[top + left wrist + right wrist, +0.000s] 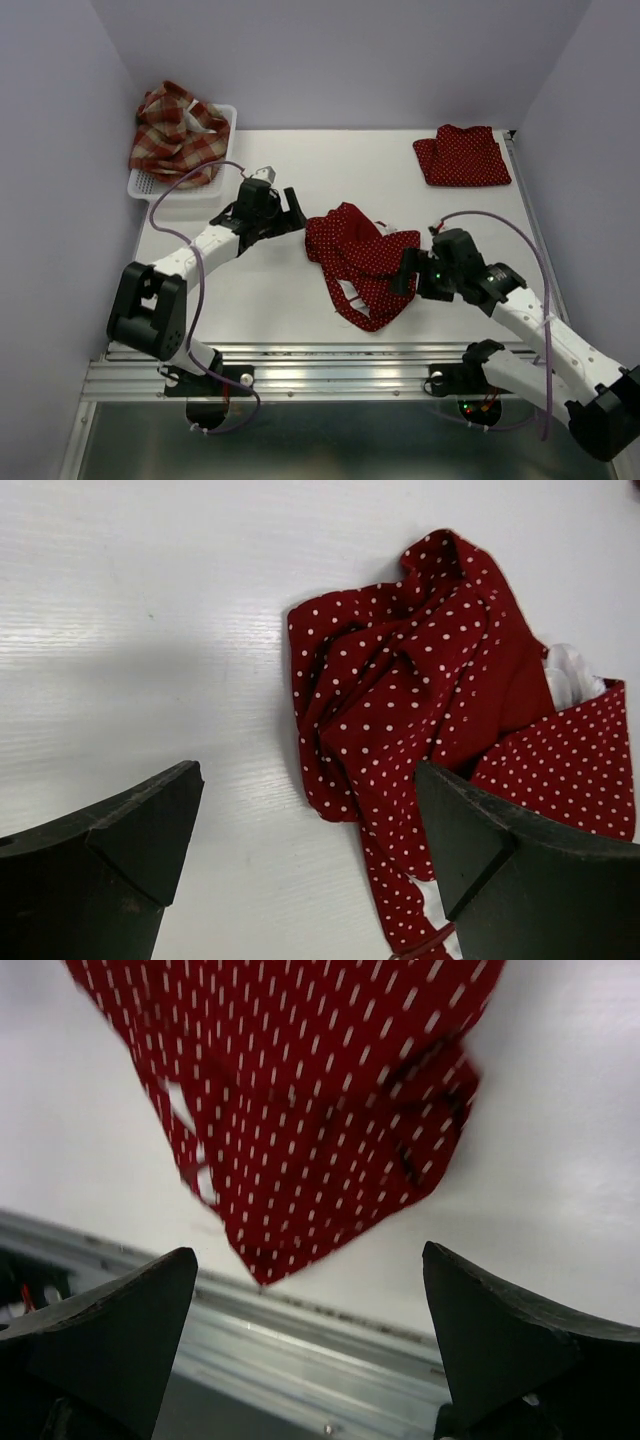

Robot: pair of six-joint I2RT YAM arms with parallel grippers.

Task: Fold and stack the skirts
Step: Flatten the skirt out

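The left gripper isn't holding anything and the skirt's bunched side edge (313, 240) (322, 742) is below it, to its right in the top view, so the left gripper will move across and down onto it and close.
A crumpled dark red polka-dot skirt (358, 262) lies mid-table, part of its white lining showing. My left gripper (296, 212) stands open just left of it, holding nothing; in the left wrist view the skirt (420, 690) lies ahead of the open gripper (308, 780) and reaches to the right finger. My right gripper (408, 270) is open at the skirt's right edge, and its view shows the blurred skirt (300, 1090) beyond the empty gripper (308, 1255). A folded dotted skirt (462, 155) rests at the back right. The plaid skirt (178, 135) is bunched in the basket.
The white mesh basket (150, 186) sits at the back left corner of the table. A metal rail (330, 365) runs along the table's near edge, close under the skirt's lower corner. Purple walls close in the left, back and right sides.
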